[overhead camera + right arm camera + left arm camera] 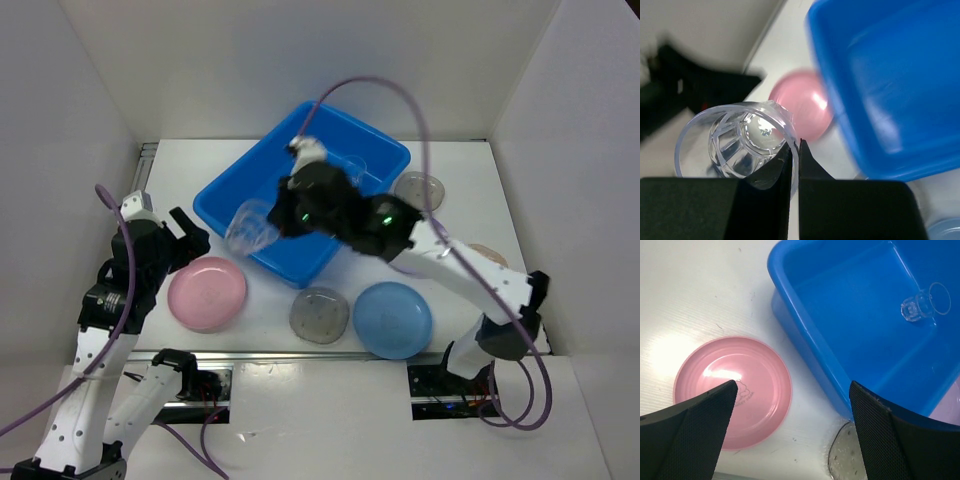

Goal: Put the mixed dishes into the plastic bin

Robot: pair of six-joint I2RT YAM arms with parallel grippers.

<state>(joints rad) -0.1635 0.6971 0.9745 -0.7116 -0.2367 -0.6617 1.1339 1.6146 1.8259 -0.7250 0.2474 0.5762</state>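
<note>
Next, my right gripper moves outward and down and brings the held cup over the other clear cup [353, 168] toward the bin's far end.
The blue plastic bin [232, 186] stands at the table's middle back, with one clear ribbed cup [354, 166] lying inside; the cup also shows in the left wrist view [919, 306]. My right gripper [276, 222] is shut on the rim of a second clear cup [247, 228] and holds it above the bin's front-left corner; in the right wrist view the gripper [795, 155] pinches the cup [735, 145] wall. My left gripper [190, 236] is open and empty, above the table between the pink plate [207, 292] and the bin [840, 300].
A speckled grey plate [319, 314] and a blue plate [392, 318] lie in front of the bin. Another speckled plate [418, 188] lies right of the bin and a tan one [489, 254] at far right. White walls enclose the table.
</note>
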